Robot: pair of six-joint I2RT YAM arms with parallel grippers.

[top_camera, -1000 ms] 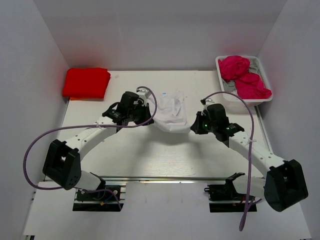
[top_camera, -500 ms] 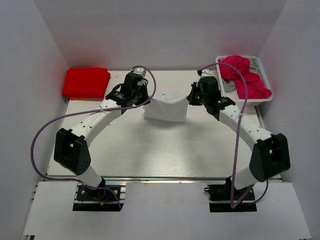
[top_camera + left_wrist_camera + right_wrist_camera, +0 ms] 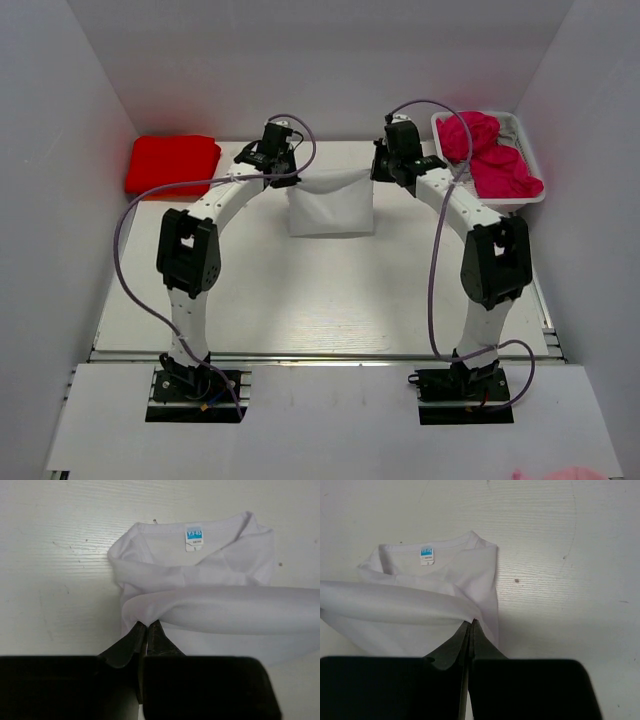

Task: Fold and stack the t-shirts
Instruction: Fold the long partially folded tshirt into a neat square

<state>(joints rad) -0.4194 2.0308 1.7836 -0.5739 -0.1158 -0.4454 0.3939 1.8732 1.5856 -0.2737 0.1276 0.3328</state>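
My left gripper is to move away from my base and down next, and it should lay down the t-shirt's corner beside the collar [image 3: 299, 174] [image 3: 123, 546].
The white t-shirt [image 3: 330, 207] lies partly folded at the far middle of the table. Its neck label [image 3: 193, 533] faces up and also shows in the right wrist view [image 3: 427, 553]. My left gripper [image 3: 285, 178] is shut on the left corner of the folded-over edge [image 3: 145, 611]. My right gripper [image 3: 375, 172] is shut on the right corner of that edge [image 3: 468, 614]. The edge is stretched between them above the lower layer. A folded red t-shirt [image 3: 172, 164] lies at the far left. Magenta-pink t-shirts [image 3: 489, 150] are bunched in the basket.
The white plastic basket [image 3: 528, 190] stands at the far right corner. White walls close in the table on the left, back and right. Both arms reach far over the table, cables looping above them.
Both grippers have carried the near edge of the white t-shirt away from me toward the collar, folding it over. The arms are now stretched much farther out.
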